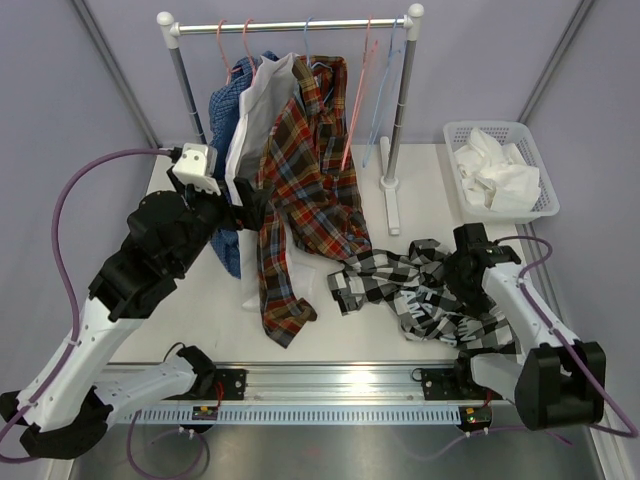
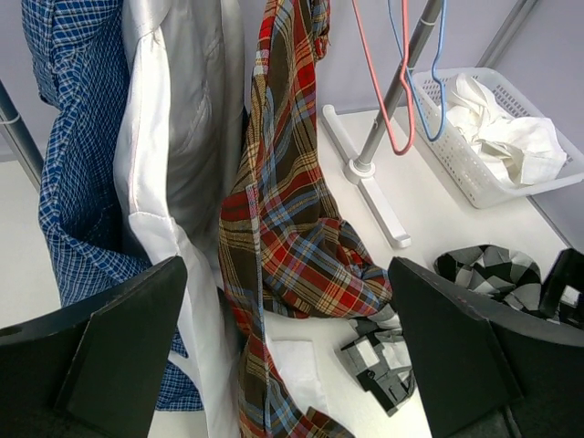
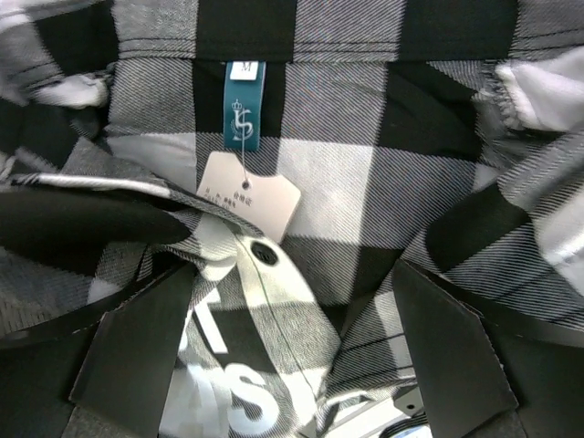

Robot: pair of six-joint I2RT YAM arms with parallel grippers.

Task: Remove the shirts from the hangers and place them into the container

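Observation:
The loose fabric by the collar tags lies below my right gripper, still beneath its open fingers, so the gripper lowers onto it and closes next.
On the rack hang a blue checked shirt, a white shirt and a red-orange plaid shirt, whose tail trails onto the table. A pink hanger and a light blue hanger hang bare. A black-and-white checked shirt lies crumpled on the table. My right gripper is open right over its collar and tags, with fabric lying loose beneath the fingers. My left gripper is open, facing the hanging shirts and touching none. The container at the right holds a white shirt.
The rack's pole and flat foot stand between the hanging shirts and the basket. A small white patch lies on the table under the plaid shirt. The arms' rail runs along the near edge.

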